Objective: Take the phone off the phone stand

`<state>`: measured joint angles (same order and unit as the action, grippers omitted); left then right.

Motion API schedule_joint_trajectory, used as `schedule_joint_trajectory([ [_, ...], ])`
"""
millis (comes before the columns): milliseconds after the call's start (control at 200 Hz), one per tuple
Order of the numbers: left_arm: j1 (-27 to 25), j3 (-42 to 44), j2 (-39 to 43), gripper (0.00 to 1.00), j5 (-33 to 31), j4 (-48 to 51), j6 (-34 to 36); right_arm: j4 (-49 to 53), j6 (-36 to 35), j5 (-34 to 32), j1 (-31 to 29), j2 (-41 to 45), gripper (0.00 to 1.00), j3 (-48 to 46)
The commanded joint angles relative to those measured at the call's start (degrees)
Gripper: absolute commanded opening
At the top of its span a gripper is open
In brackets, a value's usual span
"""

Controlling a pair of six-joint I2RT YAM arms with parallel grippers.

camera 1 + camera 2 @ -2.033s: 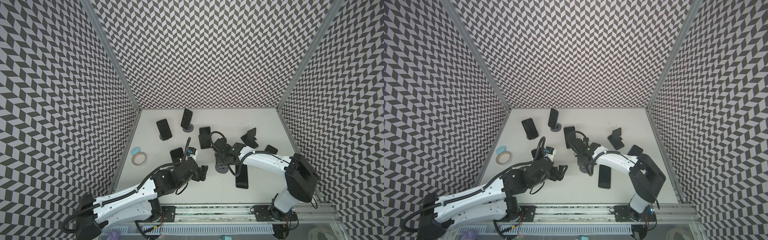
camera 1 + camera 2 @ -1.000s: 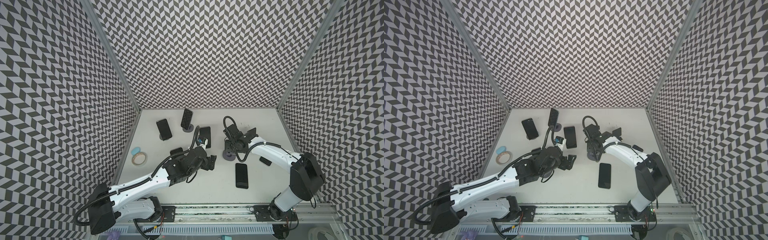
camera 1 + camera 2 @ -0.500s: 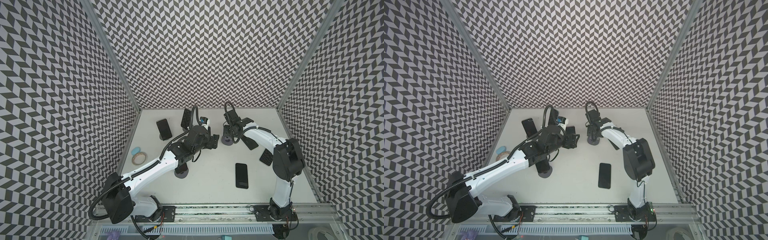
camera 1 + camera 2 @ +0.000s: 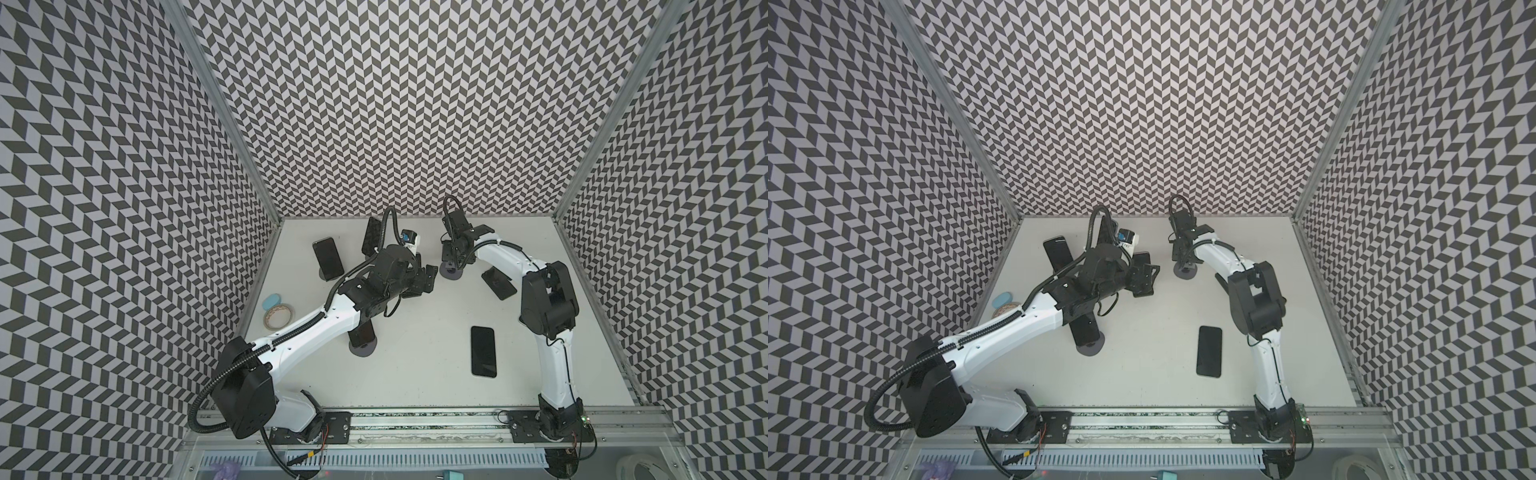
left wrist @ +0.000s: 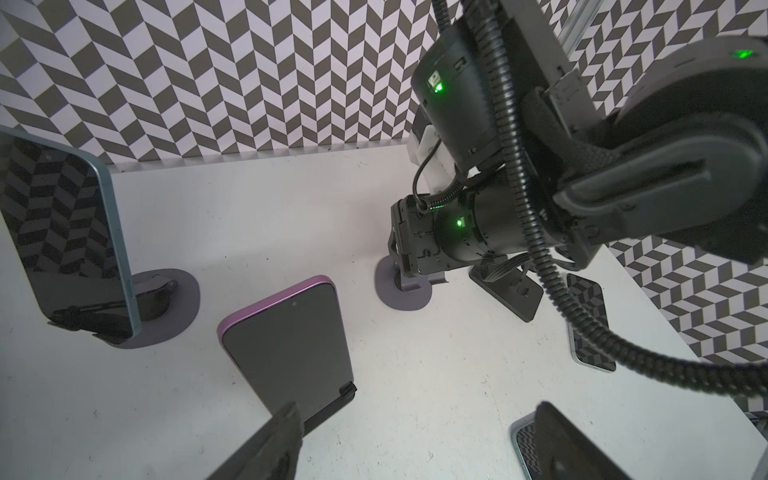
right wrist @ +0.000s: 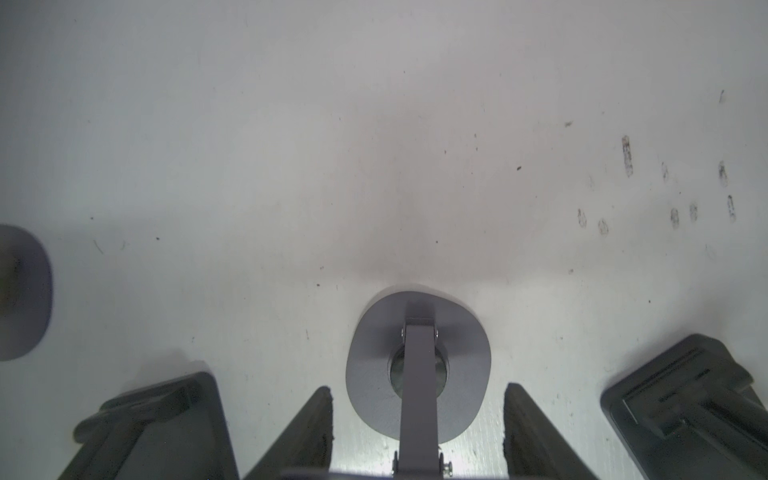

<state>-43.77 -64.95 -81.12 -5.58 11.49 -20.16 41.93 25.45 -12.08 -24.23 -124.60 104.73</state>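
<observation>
I will next move the empty grey phone stand in my right gripper slightly outward and open to let go of its top, because its round base rests on the tabletop.
A purple-edged phone (image 5: pixel 291 340) leans on a black phone stand (image 5: pixel 347 391), upright on the table. My left gripper (image 5: pixel 415 405) is open just in front of it, one finger (image 5: pixel 274 440) overlapping the phone's lower corner, with nothing between the jaws. In a top view that phone (image 4: pixel 1143 259) shows just beyond the left gripper (image 4: pixel 1146 280). My right gripper (image 6: pixel 417 388) is shut on the top of an empty grey phone stand (image 6: pixel 417 365), whose round base (image 4: pixel 451 273) rests on the table.
A blue-edged phone (image 5: pixel 62 249) on a grey stand is close by on the left. Another phone on a stand (image 4: pixel 328 259) is further left, one (image 4: pixel 361 332) under my left arm. A phone (image 4: pixel 483 351) lies flat. An empty black stand (image 4: pixel 498 282) and tape roll (image 4: pixel 278 316) are nearby.
Both arms have reached toward the back of the table. The right gripper carried the grey stand back with it. The left gripper came up to the purple-edged phone.
</observation>
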Motion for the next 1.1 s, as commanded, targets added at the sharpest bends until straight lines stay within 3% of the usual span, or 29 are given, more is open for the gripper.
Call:
schedule_joint_trajectory([
  [0,0.8,-0.2,0.4,0.87,0.9,-1.8,1.4,-0.8,-0.9,-1.3,0.5,-2.3,0.52,2.5],
  [255,2.3,-0.2,1.3,0.87,1.3,-1.2,2.1,-0.3,-0.8,-1.2,0.7,-4.9,0.55,4.7],
  [591,3.8,-0.8,2.7,0.87,1.4,-0.1,3.0,1.0,0.2,-1.4,0.8,-2.0,0.80,5.6],
  [841,4.1,-2.1,3.9,0.87,1.3,0.9,3.3,3.5,1.0,-1.8,0.8,1.3,0.89,8.5],
  [1091,4.1,-2.0,6.6,0.86,0.8,2.0,0.8,6.0,1.6,-1.9,0.8,7.2,0.90,8.7],
])
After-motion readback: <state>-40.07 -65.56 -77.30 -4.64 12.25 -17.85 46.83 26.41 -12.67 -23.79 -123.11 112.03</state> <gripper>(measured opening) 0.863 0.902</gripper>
